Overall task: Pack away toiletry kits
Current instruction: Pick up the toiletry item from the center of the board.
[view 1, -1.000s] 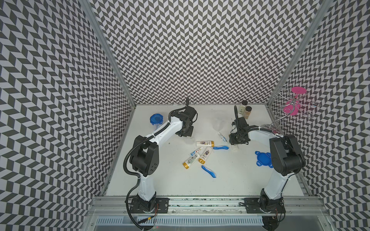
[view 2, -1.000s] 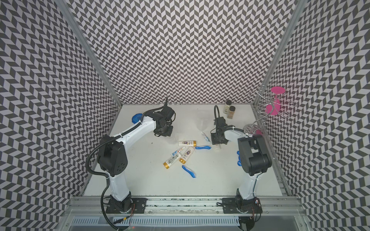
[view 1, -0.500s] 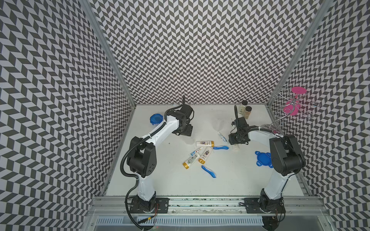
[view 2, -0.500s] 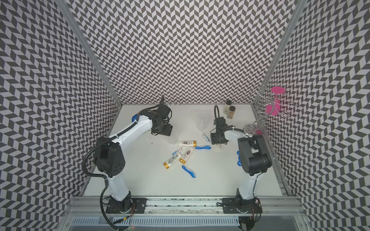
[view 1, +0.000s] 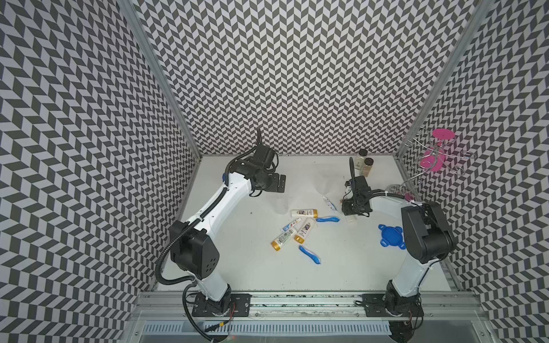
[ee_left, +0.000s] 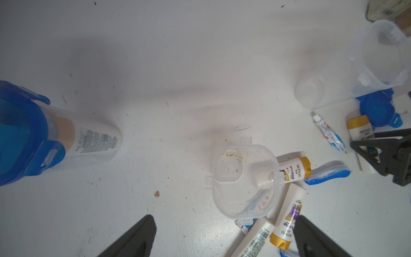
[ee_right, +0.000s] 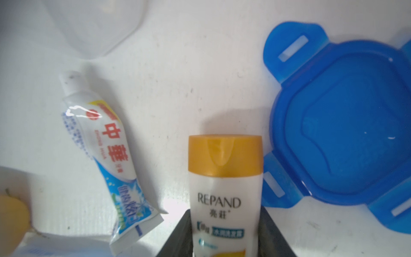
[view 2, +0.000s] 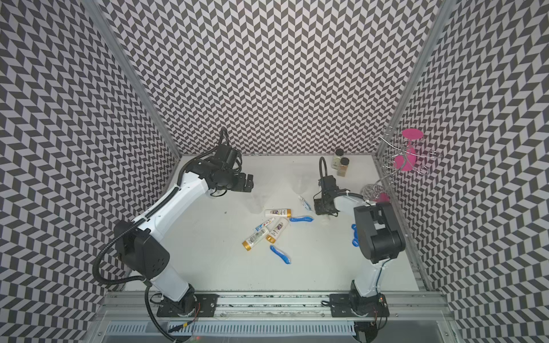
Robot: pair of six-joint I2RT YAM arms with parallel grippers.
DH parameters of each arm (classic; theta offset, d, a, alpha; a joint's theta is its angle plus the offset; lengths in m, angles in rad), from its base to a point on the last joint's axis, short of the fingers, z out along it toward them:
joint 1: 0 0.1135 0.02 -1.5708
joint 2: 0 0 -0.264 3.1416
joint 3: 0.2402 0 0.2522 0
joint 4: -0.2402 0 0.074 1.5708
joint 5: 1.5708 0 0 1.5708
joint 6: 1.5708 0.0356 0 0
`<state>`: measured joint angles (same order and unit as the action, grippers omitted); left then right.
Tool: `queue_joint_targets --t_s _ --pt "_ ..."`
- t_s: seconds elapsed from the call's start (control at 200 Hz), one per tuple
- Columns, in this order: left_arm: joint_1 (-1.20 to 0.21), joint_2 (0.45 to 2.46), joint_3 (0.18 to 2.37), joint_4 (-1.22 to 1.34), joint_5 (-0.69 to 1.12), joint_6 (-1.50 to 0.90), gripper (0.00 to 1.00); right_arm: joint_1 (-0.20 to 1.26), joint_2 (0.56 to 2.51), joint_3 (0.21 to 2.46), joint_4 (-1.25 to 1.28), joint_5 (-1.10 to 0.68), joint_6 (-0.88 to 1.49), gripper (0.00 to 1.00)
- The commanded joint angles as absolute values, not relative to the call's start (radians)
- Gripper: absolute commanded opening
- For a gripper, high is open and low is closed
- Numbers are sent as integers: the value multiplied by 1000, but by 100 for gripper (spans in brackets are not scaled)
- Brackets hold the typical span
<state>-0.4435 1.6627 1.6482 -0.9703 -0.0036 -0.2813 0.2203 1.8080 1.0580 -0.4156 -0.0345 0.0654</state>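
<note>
I will swing my open left gripper over across the table, turning it sideways, onto the white tube's gold cap (ee_left: 357, 122), because that cap sticks out past my right gripper's fingers.
My right gripper (ee_right: 224, 231) is shut on a white tube with a gold cap (ee_right: 224, 173), low over the table at the right (view 1: 352, 212). A toothpaste tube (ee_right: 106, 155) lies beside it, and a loose blue lid (ee_right: 347, 124) on the other side. My left gripper (ee_left: 222, 240) is open and empty, raised at the back left (view 1: 279, 184). Below it stands an open clear cup (ee_left: 244, 180). A lidded cup (ee_left: 84, 138) holding a tube stands apart. More gold-capped tubes (view 1: 304, 231) and two blue toothbrushes (view 1: 309, 254) lie mid-table.
A second open clear cup (ee_left: 378, 62) stands near the right arm. Two black-capped jars (view 1: 364, 164) stand at the back right. A wire stand with pink discs (view 1: 436, 154) stands on the table at the back right. Patterned walls close three sides.
My left gripper has gone from shut to wide open and its arm has risen. My right gripper has narrowed onto the white tube.
</note>
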Motion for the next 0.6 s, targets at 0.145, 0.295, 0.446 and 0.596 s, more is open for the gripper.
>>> queue_joint_targets --t_s 0.145,0.295,0.446,0.596 --pt "-406 1572 1625 -852 153 -306 100 222 1808 994 -481 -83 84 30" --pt "-403 1547 1569 -806 217 -319 100 222 1675 928 -381 -83 76 28" --pt "-402 1526 1512 -754 301 -338 99 225 1529 874 -313 -121 67 23" --pt "-402 1515 1471 -667 428 -348 100 226 1403 842 -295 -172 35 21"
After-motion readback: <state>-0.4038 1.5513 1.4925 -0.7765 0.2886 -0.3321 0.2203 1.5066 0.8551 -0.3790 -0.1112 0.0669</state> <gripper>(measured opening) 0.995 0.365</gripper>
